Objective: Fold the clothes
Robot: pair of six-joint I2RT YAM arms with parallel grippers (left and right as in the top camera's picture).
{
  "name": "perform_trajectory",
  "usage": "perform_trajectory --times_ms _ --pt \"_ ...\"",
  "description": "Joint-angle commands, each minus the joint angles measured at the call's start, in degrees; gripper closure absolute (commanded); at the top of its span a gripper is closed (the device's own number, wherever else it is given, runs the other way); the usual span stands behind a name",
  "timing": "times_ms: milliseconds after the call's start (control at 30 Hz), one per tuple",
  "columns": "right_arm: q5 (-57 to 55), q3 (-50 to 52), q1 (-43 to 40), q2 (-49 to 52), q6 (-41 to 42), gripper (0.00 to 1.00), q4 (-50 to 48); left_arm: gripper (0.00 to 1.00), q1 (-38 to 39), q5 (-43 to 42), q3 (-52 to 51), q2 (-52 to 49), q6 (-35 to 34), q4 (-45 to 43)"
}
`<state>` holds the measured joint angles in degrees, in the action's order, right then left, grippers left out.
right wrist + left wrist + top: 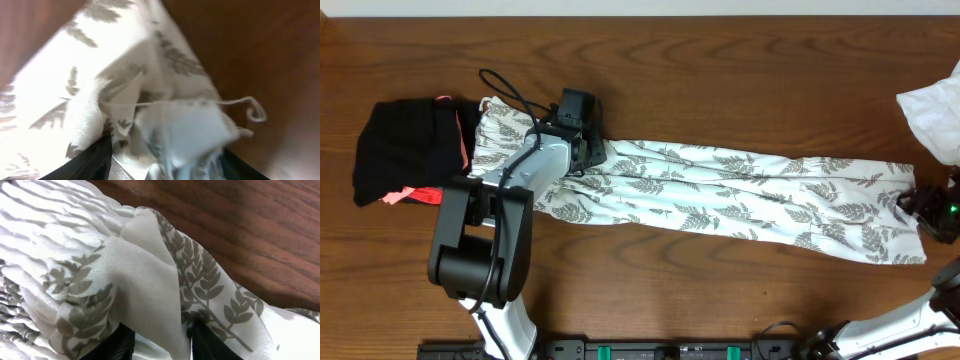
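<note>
The right gripper will close its fingers on the bunched edge at the end of the dress near the plain white cloth, because printed fabric is between them.
The fern-print white dress (720, 195) lies stretched in a long band across the table, from the black bundle to the right edge. My left gripper (582, 148) is at the dress's left, gathered end. In the left wrist view my left gripper (160, 342) is shut on a raised fold of the dress (145, 280). My right gripper (923, 207) is at the dress's far right end. In the blurred right wrist view my right gripper (165, 160) has a bunch of the printed fabric (115, 75) between its fingers, with a loose white thread (240, 104) trailing to the right.
A black bundle with coral-pink trim (410, 150) lies at the left, touching the dress's end. A plain white cloth (935, 110) sits at the right edge. The wooden table (720, 60) shows bare behind the dress.
</note>
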<state>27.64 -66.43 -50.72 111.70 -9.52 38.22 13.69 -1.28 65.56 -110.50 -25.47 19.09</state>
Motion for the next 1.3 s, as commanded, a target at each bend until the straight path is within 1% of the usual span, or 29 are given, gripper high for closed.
perform_trajectory --times_ms 0,33,133,200,267,300,367,500,600,733,767,800,833,933,1067,1267 --pt "1.51 4.09 0.74 6.45 -0.44 0.43 0.74 0.61 -0.61 0.37 -0.87 -2.67 -0.31 1.2" --pt "1.51 4.11 0.92 6.45 -0.44 0.48 0.76 0.61 -0.61 0.37 -0.87 -2.67 -0.33 1.18" --pt "1.46 4.09 1.2 6.45 -0.42 0.74 0.74 0.61 -0.61 0.37 -0.87 -2.67 -0.33 1.2" --pt "1.49 4.11 1.18 6.45 -0.42 0.83 0.7 0.61 -0.61 0.39 -0.87 -2.67 -0.31 1.2" --pt "1.49 4.09 1.18 6.45 -0.42 0.88 0.68 0.61 -0.61 0.37 -0.87 -2.67 -0.31 1.2" --pt "1.46 4.09 1.18 6.45 -0.42 0.93 0.7 0.61 -0.61 0.37 -0.87 -2.67 -0.33 1.2" --pt "1.49 4.09 1.18 6.43 -0.39 0.99 0.7 0.61 -0.61 0.39 -0.87 -2.67 -0.31 1.2" --pt "1.57 3.32 1.11 5.84 1.2 0.99 1.25 0.61 -0.61 0.35 -0.87 -2.67 -0.31 1.62" --pt "1.77 0.92 0.85 3.67 2.54 0.99 2.08 0.61 -0.61 0.2 -0.87 -2.67 -0.28 2.05" --pt "-3.21 -4.68 0.26 -0.31 6.97 0.99 4.37 0.61 -0.61 -1.27 -0.87 -2.64 -0.24 2.34" --pt "-4.0 -6.34 0.09 -0.87 7.54 0.99 5.09 0.6 -0.61 -2.89 -0.87 -2.64 0.09 2.01" --pt "-4.44 -8.39 -0.02 -1.2 7.58 0.99 6.16 0.53 -0.61 -5.11 -0.87 -2.64 1.46 1.4" --pt "-5.09 -10.16 -0.09 -1.22 7.58 0.99 7.15 0.5 -0.59 -7.04 -0.85 -2.6 2.75 0.9" --pt "-7.43 -14.67 -0.11 -1.22 7.61 0.99 9.92 0.46 -0.61 -10.64 -0.85 -2.27 2.95 -0.2" --pt "-8.24 -17.92 -0.11 -1.22 7.82 0.99 10.88 0.45 -0.61 -11.17 -0.81 -1.31 2.97 -0.59" --pt "-12.9 -19.19 -0.2 -1.22 8.5 0.99 10.91 0.44 -0.61 -11.17 -0.81 0.42 2.95 -0.57"
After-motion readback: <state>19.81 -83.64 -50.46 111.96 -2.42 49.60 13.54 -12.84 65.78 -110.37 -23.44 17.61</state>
